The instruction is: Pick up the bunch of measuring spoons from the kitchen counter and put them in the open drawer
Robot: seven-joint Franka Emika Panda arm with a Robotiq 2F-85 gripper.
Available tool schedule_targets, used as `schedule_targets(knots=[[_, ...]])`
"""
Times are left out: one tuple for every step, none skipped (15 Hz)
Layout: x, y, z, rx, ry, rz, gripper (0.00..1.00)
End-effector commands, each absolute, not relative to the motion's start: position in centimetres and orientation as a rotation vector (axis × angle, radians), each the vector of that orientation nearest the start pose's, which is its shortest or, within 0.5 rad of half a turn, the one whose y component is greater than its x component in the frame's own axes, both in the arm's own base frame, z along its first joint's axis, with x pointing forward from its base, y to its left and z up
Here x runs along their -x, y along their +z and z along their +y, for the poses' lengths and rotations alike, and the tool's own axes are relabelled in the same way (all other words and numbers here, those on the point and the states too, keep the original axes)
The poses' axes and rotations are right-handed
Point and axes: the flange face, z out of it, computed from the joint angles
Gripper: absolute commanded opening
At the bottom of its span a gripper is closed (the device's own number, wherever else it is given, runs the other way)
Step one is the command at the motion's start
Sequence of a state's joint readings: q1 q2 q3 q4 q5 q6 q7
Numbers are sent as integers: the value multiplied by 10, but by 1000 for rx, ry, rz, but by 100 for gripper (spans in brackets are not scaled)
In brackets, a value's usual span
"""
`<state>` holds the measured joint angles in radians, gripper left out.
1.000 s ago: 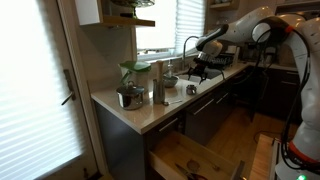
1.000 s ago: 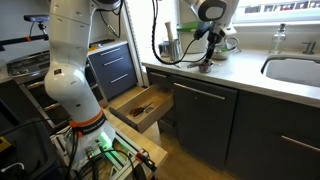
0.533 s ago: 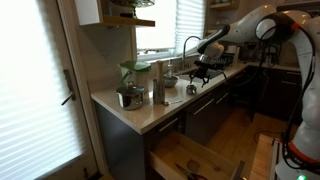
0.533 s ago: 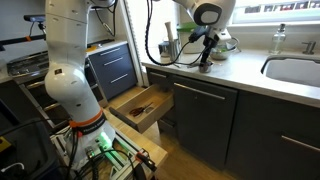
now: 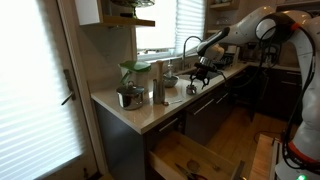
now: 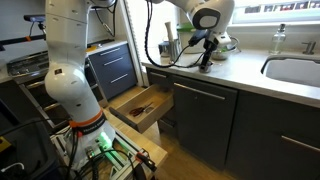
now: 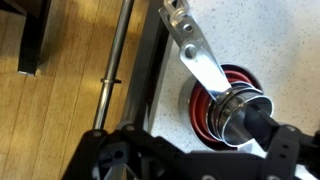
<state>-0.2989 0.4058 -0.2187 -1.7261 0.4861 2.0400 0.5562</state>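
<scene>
Next, my gripper will lower its spread fingers a little onto the nested cups, then close.
The bunch of measuring spoons (image 7: 215,85) lies on the pale speckled kitchen counter (image 7: 265,35) near its front edge. It has a silvery handle, a round metal cup and a red cup under it. My gripper (image 7: 190,150) hangs right over it, fingers spread apart, with one dark finger above the metal cup. In both exterior views the gripper (image 5: 200,78) (image 6: 207,63) points down at the counter (image 5: 150,112) (image 6: 250,75) and is over the bunch. The drawer (image 5: 185,158) (image 6: 140,103) stands pulled out below the counter, its wooden inside showing.
A tall metal cylinder (image 5: 158,85), a lidded steel pot (image 5: 130,96) and a green-lidded container stand farther along the counter. The faucet (image 5: 190,45) and sink (image 6: 295,68) are near the arm. A cabinet handle bar (image 7: 112,70) runs below the counter edge. Dark small things lie in the drawer.
My gripper has come down a little closer to the counter over the spoons. Nothing else has moved.
</scene>
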Motion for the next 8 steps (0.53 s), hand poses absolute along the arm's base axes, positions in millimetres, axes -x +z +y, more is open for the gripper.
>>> schedule_targets(knots=[[-583,335,-283,2218,134,1691,85],[-584,331,-282,2219,127,1688,79],[-585,325,-282,2219,121,1694,63],[-586,320,-283,2216,108,1702,53],[-587,315,-284,2212,95,1711,46],[-588,312,-286,2205,78,1719,39],[-589,312,-287,2197,60,1727,31],[-589,311,-287,2191,44,1730,24]])
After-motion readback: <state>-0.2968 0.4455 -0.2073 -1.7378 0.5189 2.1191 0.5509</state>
